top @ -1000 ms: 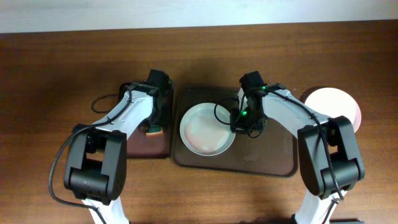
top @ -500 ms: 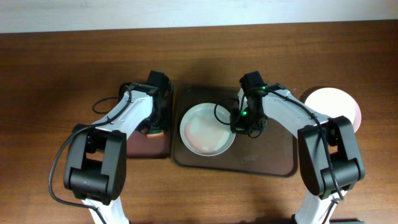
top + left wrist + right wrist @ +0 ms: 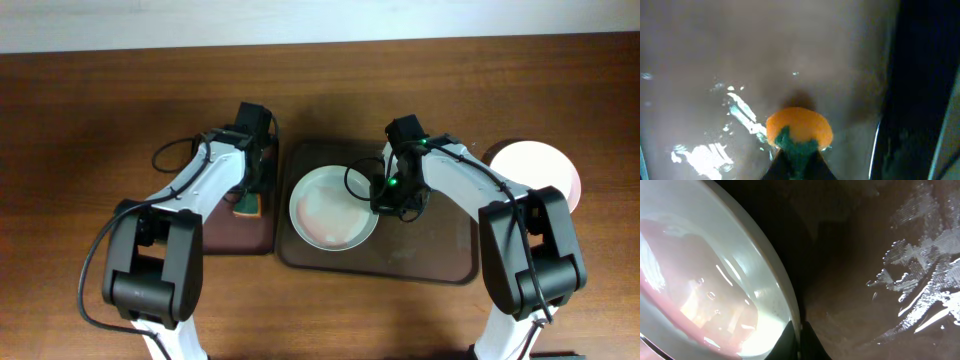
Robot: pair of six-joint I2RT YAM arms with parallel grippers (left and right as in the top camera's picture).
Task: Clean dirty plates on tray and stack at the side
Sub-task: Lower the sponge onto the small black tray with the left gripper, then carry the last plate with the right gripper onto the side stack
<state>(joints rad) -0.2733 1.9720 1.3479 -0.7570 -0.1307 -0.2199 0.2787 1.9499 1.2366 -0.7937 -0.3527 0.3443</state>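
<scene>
I should rise next, cross above the other white plate (image 3: pixel 537 168) resting past the brown tray's edge, to my right gripper's right in the overhead view, lower and let go.
A white plate (image 3: pixel 325 210) with a pinkish film lies on the left part of the brown tray (image 3: pixel 440 255). My right gripper (image 3: pixel 383 203) is shut on its right rim. The right wrist view shows the thin rim (image 3: pixel 790 305) of that plate (image 3: pixel 705 275) pinched between the two fingertips of the right gripper (image 3: pixel 799 339), over the wet tray (image 3: pixel 865 255). Another white plate (image 3: pixel 535 168) rests on the table to the right of the tray. My left gripper (image 3: pixel 796 162) is shut on the green side of an orange sponge (image 3: pixel 800 127), over the small dark tray.
The narrower dark tray (image 3: pixel 225 235) lies just left of the brown tray, with the sponge (image 3: pixel 247 207) and left gripper (image 3: pixel 250 195) above it. Its surface (image 3: pixel 715 75) shows wet streaks. Bare wooden table (image 3: pixel 100 120) surrounds both trays.
The left gripper's jaws have stayed closed on the sponge and the left wrist has shifted slightly toward the table's far side. The right gripper and plate have not moved.
</scene>
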